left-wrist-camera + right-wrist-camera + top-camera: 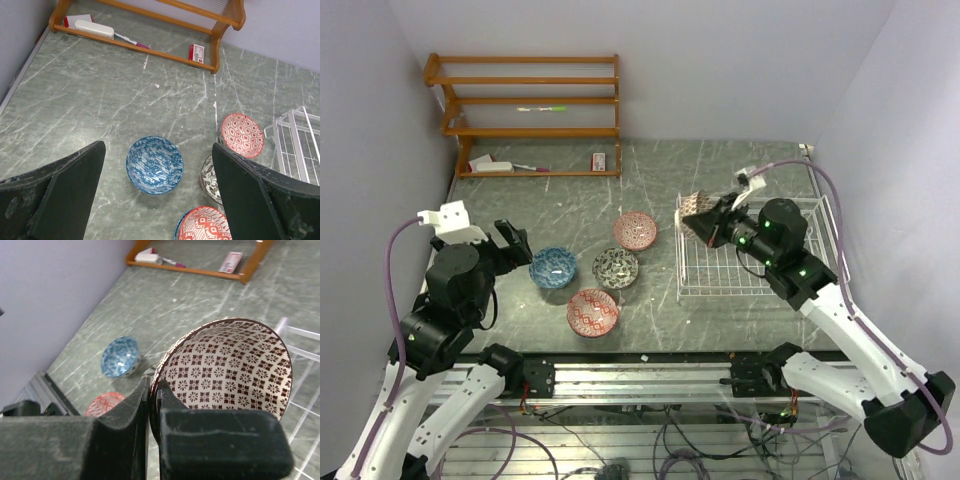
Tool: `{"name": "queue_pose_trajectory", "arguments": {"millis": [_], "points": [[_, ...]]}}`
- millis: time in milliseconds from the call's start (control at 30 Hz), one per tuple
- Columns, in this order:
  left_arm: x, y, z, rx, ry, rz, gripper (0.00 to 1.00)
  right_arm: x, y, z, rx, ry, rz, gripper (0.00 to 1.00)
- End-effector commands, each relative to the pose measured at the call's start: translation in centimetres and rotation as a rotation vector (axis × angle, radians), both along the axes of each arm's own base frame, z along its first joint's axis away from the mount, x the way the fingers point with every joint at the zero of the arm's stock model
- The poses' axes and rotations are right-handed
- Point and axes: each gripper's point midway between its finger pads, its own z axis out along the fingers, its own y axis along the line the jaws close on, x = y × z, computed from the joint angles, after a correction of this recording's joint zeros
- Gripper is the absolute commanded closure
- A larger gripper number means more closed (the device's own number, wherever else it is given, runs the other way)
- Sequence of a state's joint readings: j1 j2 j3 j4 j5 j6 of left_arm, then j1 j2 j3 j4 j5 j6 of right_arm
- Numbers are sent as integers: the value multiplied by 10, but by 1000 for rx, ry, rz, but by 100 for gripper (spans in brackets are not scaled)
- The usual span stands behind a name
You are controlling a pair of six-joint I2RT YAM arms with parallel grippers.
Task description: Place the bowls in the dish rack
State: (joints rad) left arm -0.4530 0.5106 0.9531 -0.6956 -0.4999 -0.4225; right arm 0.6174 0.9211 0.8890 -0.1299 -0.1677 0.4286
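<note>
My right gripper will next lower the beige-brown bowl, moving right in the top view to clear the rack's end bar, and release it, because the rack's wire bottom is below.
My right gripper (705,225) is shut on the rim of the beige-brown bowl (235,365) and holds it tilted above the left end of the white wire dish rack (760,285). Four bowls sit on the table: blue (553,267), black-and-white (616,267), a red one at the back (636,230) and a red one in front (592,311). My left gripper (510,243) is open and empty, left of the blue bowl (154,164). In the left wrist view the black-and-white bowl (211,176) is partly hidden by a finger.
An orange wooden shelf (528,115) stands at the back left with pens and a small box (599,161) on it. Walls close in on the left and right. The table's near edge has a metal rail (640,375).
</note>
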Motion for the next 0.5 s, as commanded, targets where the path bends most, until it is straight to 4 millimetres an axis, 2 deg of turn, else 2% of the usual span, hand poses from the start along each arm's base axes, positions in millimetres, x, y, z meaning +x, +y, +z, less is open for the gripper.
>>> {"name": "queue_pose_trajectory", "arguments": {"millis": [0, 200, 467], "points": [[0, -2, 14, -6, -37, -21, 1, 22, -25, 13, 126, -16, 10, 100], [-1, -1, 16, 7, -32, -20, 1, 40, -67, 1, 342, 75, 74, 100], [3, -4, 15, 11, -26, -27, 1, 47, -76, -24, 448, 168, 100, 100]]}}
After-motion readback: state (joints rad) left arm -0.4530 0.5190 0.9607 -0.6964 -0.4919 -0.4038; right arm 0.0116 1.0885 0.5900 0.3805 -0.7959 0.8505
